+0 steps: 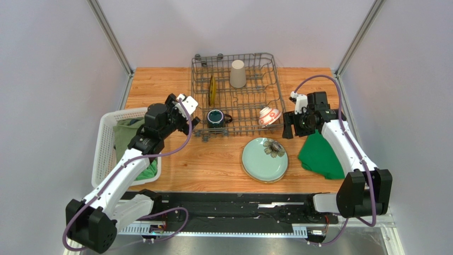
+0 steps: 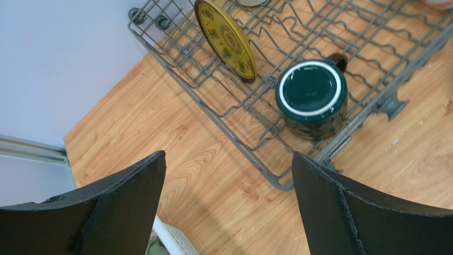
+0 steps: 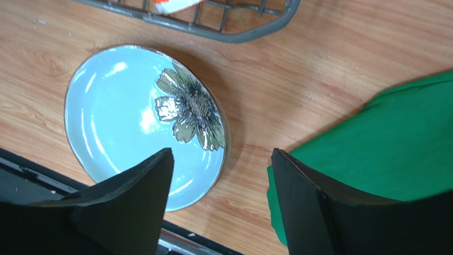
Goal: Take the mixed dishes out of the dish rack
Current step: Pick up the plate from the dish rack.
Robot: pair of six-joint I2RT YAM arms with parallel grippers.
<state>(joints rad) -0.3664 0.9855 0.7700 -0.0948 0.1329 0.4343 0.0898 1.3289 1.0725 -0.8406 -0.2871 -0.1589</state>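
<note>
The yellow plate stands on edge outward of my left gripper and below it, so my left gripper will next move outward over the rack [image 1: 250, 57] and down onto the yellow plate's upper rim [image 1: 212, 91].
The dark grey dish rack [image 1: 250, 57] stands at the back middle of the table. In it are a yellow patterned plate [image 1: 212, 89] on edge, an upturned beige tumbler [image 1: 237, 73], a dark teal mug [image 1: 215, 118] and a red-and-white bowl [image 1: 269, 116]. A pale green plate [image 1: 265, 159] with a flower lies flat on the table in front of the rack. My left gripper [image 1: 192, 114] is open and empty by the rack's front left corner, near the mug [image 2: 312, 95]. My right gripper [image 1: 295, 130] is open and empty above the green plate's right edge [image 3: 138, 122]. No cream plate shows clearly.
A green cloth [image 1: 320, 154] lies on the table right of the plate, under my right arm. A white slatted basket [image 1: 109, 154] holding another green cloth [image 1: 130, 138] stands at the left edge. Grey walls enclose the table on three sides.
</note>
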